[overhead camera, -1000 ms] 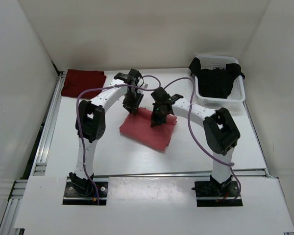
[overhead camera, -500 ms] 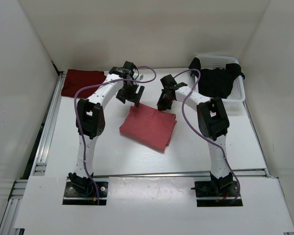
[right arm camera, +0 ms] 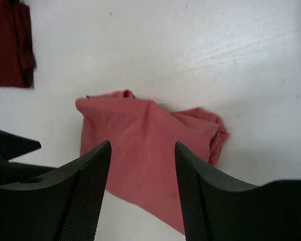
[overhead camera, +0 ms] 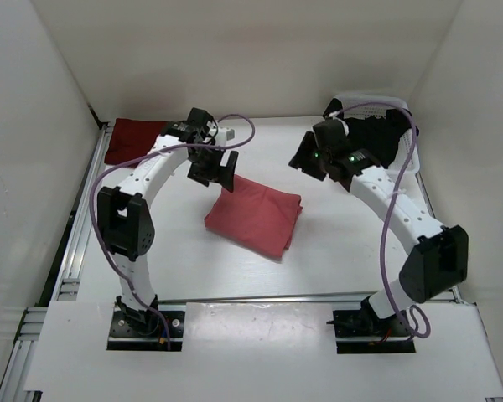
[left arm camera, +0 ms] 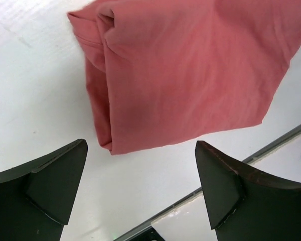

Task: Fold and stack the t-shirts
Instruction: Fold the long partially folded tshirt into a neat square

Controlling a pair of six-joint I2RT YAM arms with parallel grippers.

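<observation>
The salmon pink t-shirt (overhead camera: 254,216) lies folded, separate from the maroon one, so my left gripper should come down on the near end of its layered edge (overhead camera: 209,217) and close.
A salmon pink t-shirt (overhead camera: 254,216) lies folded in the middle of the table, also seen in the left wrist view (left arm camera: 190,70) and the right wrist view (right arm camera: 140,125). My left gripper (overhead camera: 220,173) hovers just behind its back left corner, open and empty (left arm camera: 140,145). My right gripper (overhead camera: 303,159) hangs above the table behind the shirt's right side, open with nothing between its fingers (right arm camera: 142,144). The dark maroon t-shirt (overhead camera: 141,138) rests folded at the back left (right arm camera: 10,45). The black t-shirt (overhead camera: 373,138) lies bunched in the basket.
A white perforated basket (overhead camera: 409,163) stands at the back right corner, close to my right arm. White walls enclose the table on three sides. A metal rail (overhead camera: 302,297) runs along the near edge. A dark part of the left arm (right arm camera: 10,150) shows low left in the right wrist view.
Both grippers have let go of the pink t-shirt, opened and risen. The left moved back and left; the right arm swung out to the right, toward the basket.
</observation>
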